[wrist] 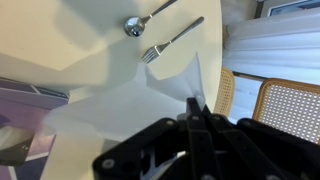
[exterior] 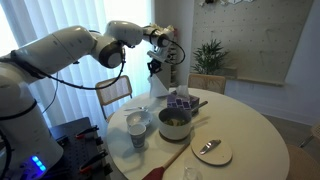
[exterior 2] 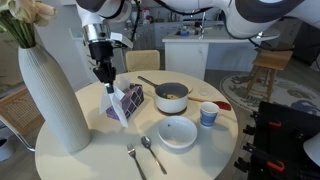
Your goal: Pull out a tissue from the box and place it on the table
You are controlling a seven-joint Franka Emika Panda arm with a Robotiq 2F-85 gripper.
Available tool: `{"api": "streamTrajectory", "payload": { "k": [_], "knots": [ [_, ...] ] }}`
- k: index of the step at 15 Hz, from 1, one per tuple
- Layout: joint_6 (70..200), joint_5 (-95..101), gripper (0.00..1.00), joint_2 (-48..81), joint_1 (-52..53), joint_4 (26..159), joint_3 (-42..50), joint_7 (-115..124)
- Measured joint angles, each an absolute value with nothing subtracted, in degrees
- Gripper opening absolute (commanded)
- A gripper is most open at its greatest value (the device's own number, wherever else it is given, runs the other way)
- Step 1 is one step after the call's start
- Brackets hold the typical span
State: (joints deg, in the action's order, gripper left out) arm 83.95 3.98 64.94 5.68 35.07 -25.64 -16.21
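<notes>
The tabletop (exterior 2: 98, 158) between the fork and vase is bare, so I should carry the tissue away from the box (exterior 2: 133, 98), lower my gripper over that spot and release it.
My gripper (exterior 2: 103, 73) is shut on the top of the white tissue (exterior 2: 117, 104), which hangs down from the jaws beside the purple-blue box (exterior 2: 133, 98) on the round white table (exterior 2: 90, 155). In an exterior view the gripper (exterior: 157, 68) holds the tissue (exterior: 160, 88) just above and to the left of the box (exterior: 181, 100). In the wrist view the jaws (wrist: 193, 108) pinch the tissue (wrist: 125, 100), which spreads out below over the table (wrist: 60, 30). An edge of the box (wrist: 18, 100) shows at the left.
A grey-green pot (exterior 2: 171, 97), a blue cup (exterior 2: 208, 114), a white plate (exterior 2: 177, 133), a fork and a spoon (exterior 2: 148, 152) stand on the table. A tall white vase (exterior 2: 45, 95) stands at its edge. Wooden chairs (wrist: 285, 100) stand beyond the table.
</notes>
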Motion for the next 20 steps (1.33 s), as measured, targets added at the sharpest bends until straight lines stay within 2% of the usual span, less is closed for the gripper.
{"api": "streamTrajectory", "payload": {
  "k": [9, 20],
  "knots": [
    [92.36, 1.45, 0.0, 67.76, 5.2, 39.31, -31.0, -23.55],
    [94.47, -0.91, 0.0, 68.5, 3.42, 44.29, -35.42, -27.87]
  ]
}}
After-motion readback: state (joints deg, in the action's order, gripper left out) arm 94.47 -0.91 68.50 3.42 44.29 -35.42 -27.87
